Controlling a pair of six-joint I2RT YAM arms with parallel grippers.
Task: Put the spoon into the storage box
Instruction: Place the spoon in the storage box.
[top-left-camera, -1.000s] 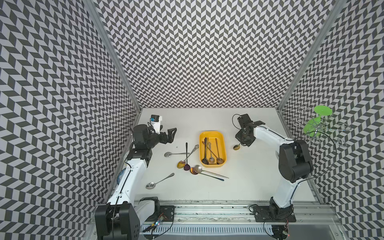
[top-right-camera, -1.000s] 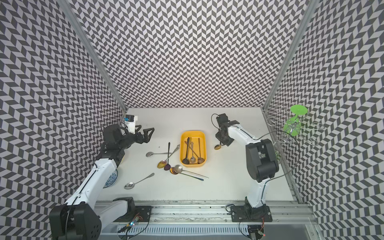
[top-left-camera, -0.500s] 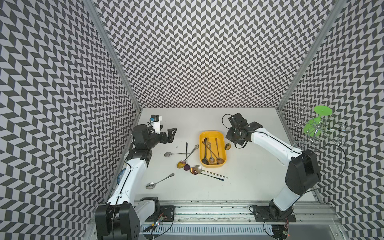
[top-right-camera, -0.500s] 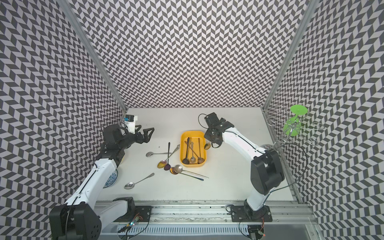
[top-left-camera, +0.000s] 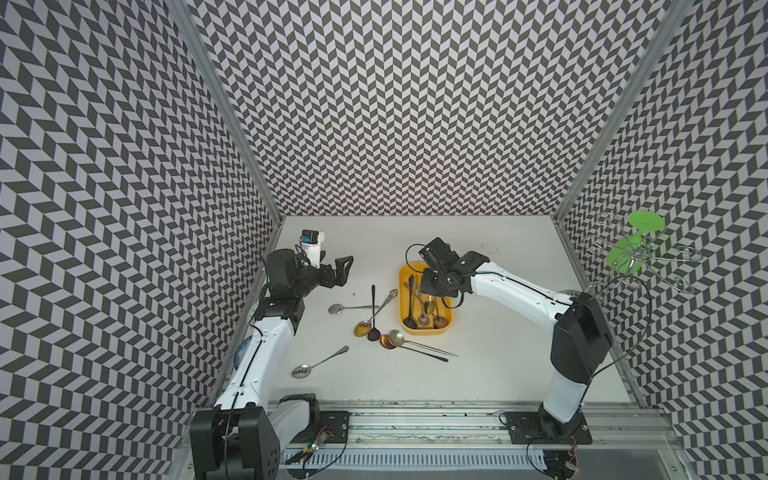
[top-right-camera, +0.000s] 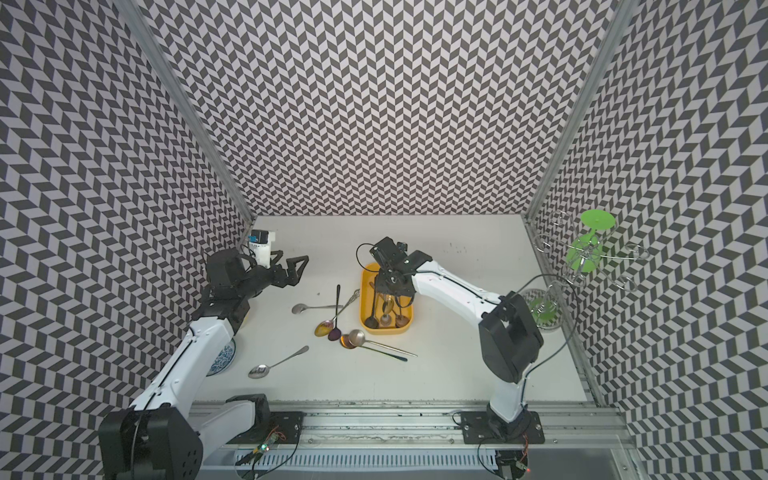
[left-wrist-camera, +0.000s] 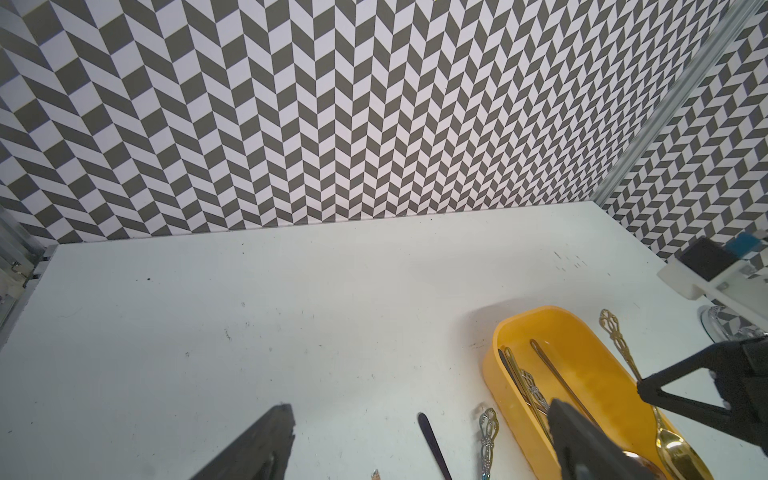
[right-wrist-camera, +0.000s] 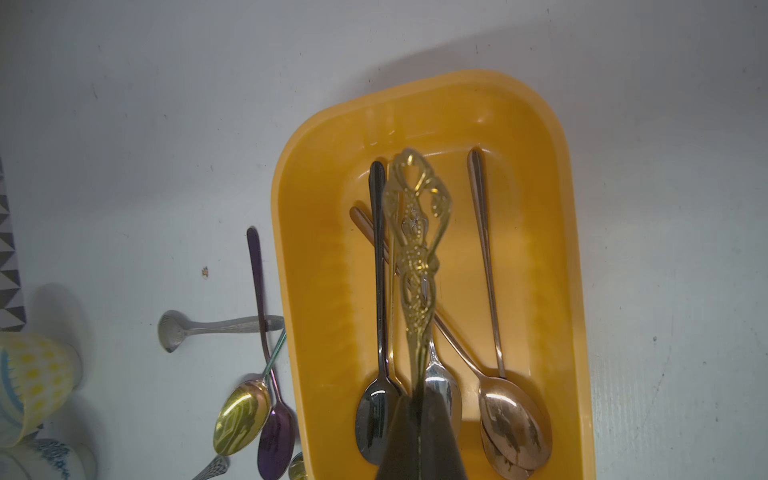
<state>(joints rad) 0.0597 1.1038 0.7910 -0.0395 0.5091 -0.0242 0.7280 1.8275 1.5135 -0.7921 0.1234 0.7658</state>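
The gold spoon is already lined up with the box (right-wrist-camera: 286, 249), so next I will lower my right gripper toward the bare bottom of the box by the copper handle (right-wrist-camera: 456, 276), which is below my gripper, and let go of the spoon.
The yellow storage box (top-left-camera: 402, 300) (top-right-camera: 362, 300) (right-wrist-camera: 286, 249) (left-wrist-camera: 494, 361) lies mid-table with several spoons inside. My right gripper (top-left-camera: 430, 289) (top-right-camera: 388, 291) (right-wrist-camera: 419, 409) hovers over it, shut on a gold spoon with an ornate handle (right-wrist-camera: 417, 232) (left-wrist-camera: 619, 345). The handle sticks out lengthwise above the box's spoons. The spoon's gold bowl (top-left-camera: 429, 305) hangs below the jaws in both top views. My left gripper (top-left-camera: 343, 270) (top-right-camera: 297, 270) (left-wrist-camera: 422, 409) stands open and empty, raised left of the box.
Several loose spoons lie left of and in front of the box: a silver one (top-left-camera: 345, 308), a gold-bowled one (top-left-camera: 360, 329), a purple one (top-left-camera: 374, 333), a crossed pair (top-left-camera: 395, 338), another silver one (top-left-camera: 302, 370). A patterned plate (top-right-camera: 222, 357) sits under my left arm. A glass (top-right-camera: 540, 309) and green rack (top-left-camera: 631, 249) stand right.
My right arm has swung left from the table beside the box to over the box, carrying the gold spoon. The left arm has not moved.
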